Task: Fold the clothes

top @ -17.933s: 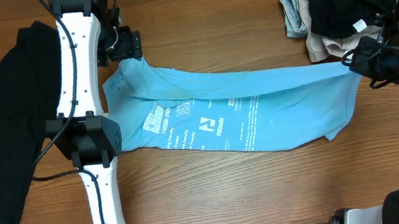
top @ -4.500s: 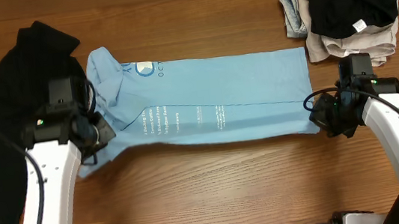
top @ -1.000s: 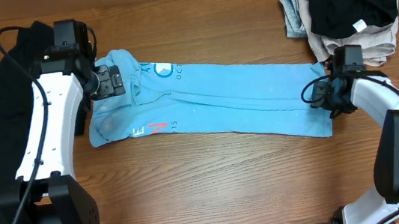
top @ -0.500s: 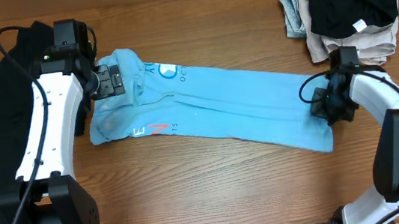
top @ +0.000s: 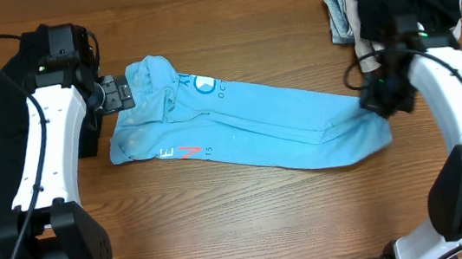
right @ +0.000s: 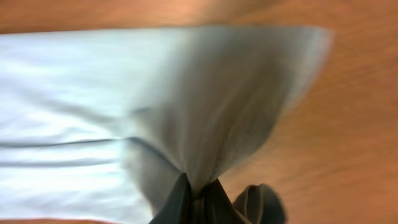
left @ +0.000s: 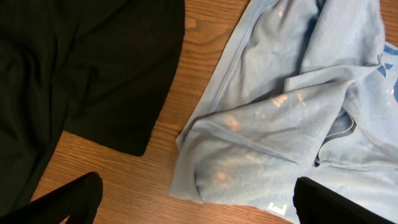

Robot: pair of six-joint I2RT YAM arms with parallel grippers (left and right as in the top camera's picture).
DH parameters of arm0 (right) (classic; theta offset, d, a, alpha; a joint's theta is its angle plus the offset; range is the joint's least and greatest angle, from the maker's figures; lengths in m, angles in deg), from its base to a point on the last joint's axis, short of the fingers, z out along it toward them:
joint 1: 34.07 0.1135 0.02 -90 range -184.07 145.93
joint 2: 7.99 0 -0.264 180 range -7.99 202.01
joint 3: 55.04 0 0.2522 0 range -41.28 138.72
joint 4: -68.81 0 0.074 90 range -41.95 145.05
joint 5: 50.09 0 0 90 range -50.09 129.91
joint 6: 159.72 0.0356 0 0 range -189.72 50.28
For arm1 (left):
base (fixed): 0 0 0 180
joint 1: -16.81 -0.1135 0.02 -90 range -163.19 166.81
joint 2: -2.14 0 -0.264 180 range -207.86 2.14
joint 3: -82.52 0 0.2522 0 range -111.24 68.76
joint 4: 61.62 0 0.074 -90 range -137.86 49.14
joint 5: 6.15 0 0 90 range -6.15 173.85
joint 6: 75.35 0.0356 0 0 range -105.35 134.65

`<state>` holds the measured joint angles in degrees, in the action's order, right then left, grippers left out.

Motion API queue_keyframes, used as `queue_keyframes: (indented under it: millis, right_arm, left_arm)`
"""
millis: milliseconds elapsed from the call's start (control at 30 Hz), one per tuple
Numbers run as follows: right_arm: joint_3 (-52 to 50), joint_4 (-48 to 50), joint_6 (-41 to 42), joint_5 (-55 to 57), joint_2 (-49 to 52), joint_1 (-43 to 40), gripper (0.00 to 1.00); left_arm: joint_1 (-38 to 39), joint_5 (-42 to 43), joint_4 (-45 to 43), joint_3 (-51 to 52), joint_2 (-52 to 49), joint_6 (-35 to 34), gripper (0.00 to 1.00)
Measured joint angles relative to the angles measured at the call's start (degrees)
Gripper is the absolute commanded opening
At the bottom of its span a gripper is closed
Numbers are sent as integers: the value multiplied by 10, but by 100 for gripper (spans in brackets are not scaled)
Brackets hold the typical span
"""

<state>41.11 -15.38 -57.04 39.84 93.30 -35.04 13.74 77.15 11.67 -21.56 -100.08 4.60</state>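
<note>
My right gripper holds the T-shirt's lifted end. It will next carry that end to the left in the overhead view, over the T-shirt beside the lettering, to make the folded T-shirt shorter, and let go.
The light blue T-shirt (top: 248, 123) lies folded into a long band across the table, with coral-red and white lettering (top: 179, 152) near its left end. My left gripper (top: 119, 95) is open above the crumpled left end, its jaws wide apart over the shirt's edge (left: 249, 155); the gripper (left: 196, 186) holds nothing. My right gripper (top: 377, 98) is shut on the shirt's right end and holds that bunched end lifted; the fabric (right: 205, 93) hangs from the pinched gripper (right: 198, 190). The plain black garment (top: 0, 173) lies at the far left and also shows in the left wrist view (left: 81, 68).
A pile of clothes (top: 396, 6), black on top of beige and grey pieces, sits at the back right, close behind my right arm. Bare wooden table (top: 250, 223) lies in front of the shirt.
My right gripper has come down and moved toward the back with the shirt's right end, bunching it. My left arm has shifted slightly left; the shirt's left end has moved little.
</note>
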Motion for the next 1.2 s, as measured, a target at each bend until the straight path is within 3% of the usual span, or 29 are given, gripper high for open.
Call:
queue_keyframes:
  millis: [567,1200]
  right_arm:
    - [3,188,93,-21,17,267,4]
    - [3,386,126,-75,101,326,4]
  left_arm:
    - [0,0,-17,0,0,0,100]
    - [0,0,-17,0,0,0,100]
